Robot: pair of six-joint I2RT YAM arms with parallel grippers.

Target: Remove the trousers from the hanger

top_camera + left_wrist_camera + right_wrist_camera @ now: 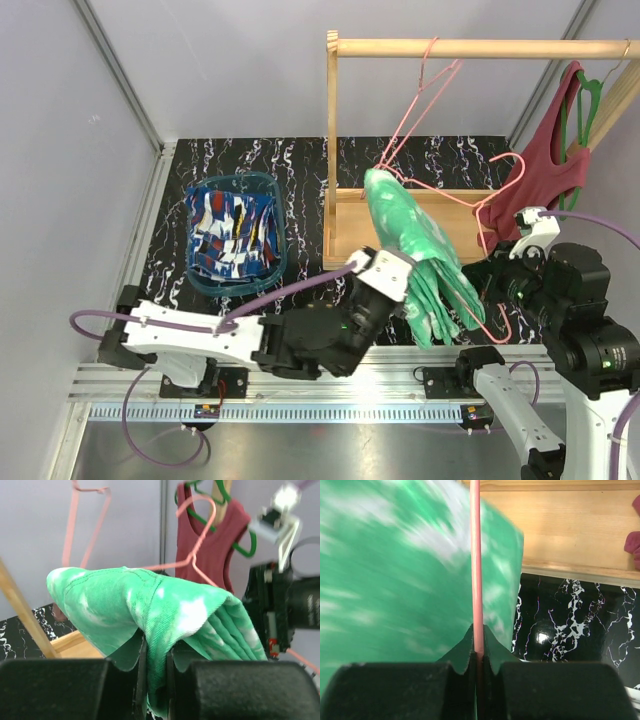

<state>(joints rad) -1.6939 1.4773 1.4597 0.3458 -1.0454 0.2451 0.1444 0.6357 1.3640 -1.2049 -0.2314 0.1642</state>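
The basket below already holds a blue patterned garment, so the left gripper needs to swing over it, to the gripper's left in the top view, lower the green garment and let go.
The green trousers mottled with white hang folded over the pink wire hanger, whose hook has come away from the wooden rail. My left gripper is shut on a fold of the green trousers. My right gripper is shut on the hanger's pink wire, with the green cloth just left of it. The blue trousers with white, red and yellow patches lie in a basket at the left.
A dark teal basket holds the blue trousers. A maroon sleeveless top hangs on a green hanger at the right of the wooden rack. A second pink hanger hangs on the rail. The rack's wooden base stands behind.
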